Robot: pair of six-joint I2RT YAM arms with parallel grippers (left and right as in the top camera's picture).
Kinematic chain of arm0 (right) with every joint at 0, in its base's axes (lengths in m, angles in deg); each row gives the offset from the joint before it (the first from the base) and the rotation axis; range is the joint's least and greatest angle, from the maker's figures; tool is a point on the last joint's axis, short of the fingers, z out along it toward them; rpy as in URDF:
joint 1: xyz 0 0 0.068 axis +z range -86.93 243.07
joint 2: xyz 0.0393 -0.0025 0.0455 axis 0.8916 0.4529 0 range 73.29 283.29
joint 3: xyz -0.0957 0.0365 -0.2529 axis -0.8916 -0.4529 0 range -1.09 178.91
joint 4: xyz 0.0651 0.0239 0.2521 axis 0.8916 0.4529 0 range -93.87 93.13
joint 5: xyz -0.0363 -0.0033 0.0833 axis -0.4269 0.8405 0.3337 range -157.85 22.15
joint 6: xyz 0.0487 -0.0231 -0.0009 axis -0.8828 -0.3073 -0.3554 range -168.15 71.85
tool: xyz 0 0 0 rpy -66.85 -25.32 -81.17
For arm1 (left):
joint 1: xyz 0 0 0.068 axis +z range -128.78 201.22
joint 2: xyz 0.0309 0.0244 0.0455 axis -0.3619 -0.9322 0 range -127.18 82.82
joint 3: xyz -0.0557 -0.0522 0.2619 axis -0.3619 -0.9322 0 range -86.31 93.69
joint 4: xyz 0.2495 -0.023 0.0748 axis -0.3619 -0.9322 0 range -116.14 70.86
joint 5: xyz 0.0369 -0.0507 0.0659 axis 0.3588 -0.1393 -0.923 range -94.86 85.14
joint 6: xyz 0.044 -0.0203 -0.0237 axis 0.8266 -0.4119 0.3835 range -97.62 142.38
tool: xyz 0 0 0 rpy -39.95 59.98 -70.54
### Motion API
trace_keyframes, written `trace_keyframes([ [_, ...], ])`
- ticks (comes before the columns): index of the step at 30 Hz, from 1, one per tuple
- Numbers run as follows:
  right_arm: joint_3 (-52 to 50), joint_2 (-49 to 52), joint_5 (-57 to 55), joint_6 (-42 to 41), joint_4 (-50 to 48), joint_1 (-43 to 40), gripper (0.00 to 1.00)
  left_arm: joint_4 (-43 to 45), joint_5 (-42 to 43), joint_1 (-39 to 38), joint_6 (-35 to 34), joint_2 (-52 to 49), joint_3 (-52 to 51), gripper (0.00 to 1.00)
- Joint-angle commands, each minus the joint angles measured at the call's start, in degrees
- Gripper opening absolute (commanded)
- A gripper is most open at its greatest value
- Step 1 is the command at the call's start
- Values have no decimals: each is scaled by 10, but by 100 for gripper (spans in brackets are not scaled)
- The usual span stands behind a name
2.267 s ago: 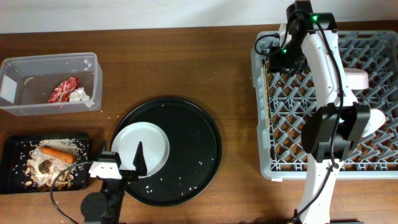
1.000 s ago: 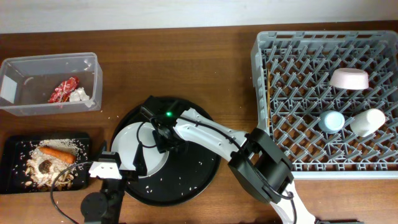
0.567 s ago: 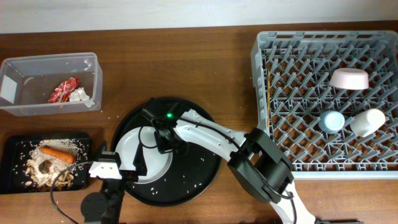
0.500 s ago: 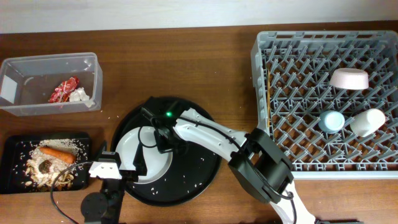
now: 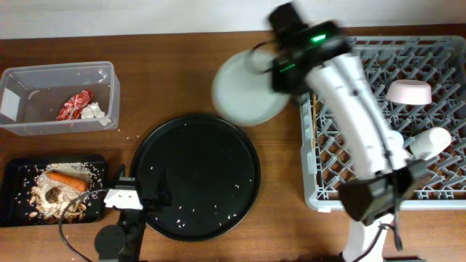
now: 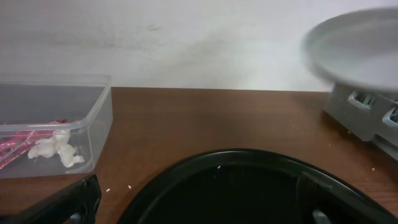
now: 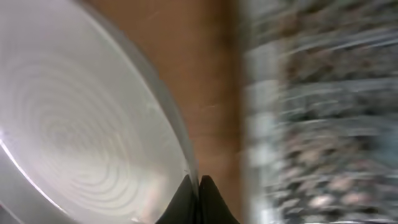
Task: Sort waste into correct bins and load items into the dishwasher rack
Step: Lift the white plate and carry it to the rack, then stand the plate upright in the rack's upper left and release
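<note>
Next, my right gripper should go to the right in the overhead view, lower the plate upright into the rack's far wires and release it, as those pegs stand empty.
My right gripper (image 7: 198, 182) is shut on the rim of the white round plate (image 5: 247, 91) and holds it in the air between the round black tray and the grey dishwasher rack (image 5: 437, 193). The plate fills the left of the right wrist view (image 7: 74, 137) and shows at the top right of the left wrist view (image 6: 357, 46). The rack holds a white bowl (image 5: 409, 92) and a white cup (image 5: 431, 142). The clear tub (image 5: 44, 124) holds a red wrapper (image 5: 74, 104) and white paper (image 5: 92, 111). The black rectangular tray (image 5: 18, 211) holds a carrot (image 5: 67, 180), a dark lump (image 5: 53, 194) and crumbs. My left gripper (image 6: 199, 205) is open at the round tray's near edge.
The large round black tray (image 5: 195, 175) lies in the middle with scattered crumbs on it, and it fills the bottom of the left wrist view (image 6: 236, 186). The right arm stretches over the rack's left part. The image around the moving plate is blurred.
The right gripper lifted the white plate off the round black tray and swung it up and right toward the rack. The round tray now holds only crumbs. The left gripper has not moved.
</note>
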State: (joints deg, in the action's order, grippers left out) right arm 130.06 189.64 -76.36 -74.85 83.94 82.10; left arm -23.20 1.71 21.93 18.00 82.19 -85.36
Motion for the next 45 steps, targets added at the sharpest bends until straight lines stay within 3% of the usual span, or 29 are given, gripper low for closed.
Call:
trace_keyframes([
  [1,15,-11,-127,9,4,-94,4,0,-4,-3,-7,3,-5,99],
  [5,13,-8,-182,10,-16,-197,4,0,-4,-3,-7,3,-5,99],
  [8,13,-8,-230,9,-28,-228,4,0,-4,-3,-7,3,-5,99],
  [34,-12,83,-357,8,-60,-175,4,0,-4,-3,-7,3,-5,99],
  [45,-19,85,-282,8,-50,-171,4,0,-4,-3,-7,3,-5,99],
])
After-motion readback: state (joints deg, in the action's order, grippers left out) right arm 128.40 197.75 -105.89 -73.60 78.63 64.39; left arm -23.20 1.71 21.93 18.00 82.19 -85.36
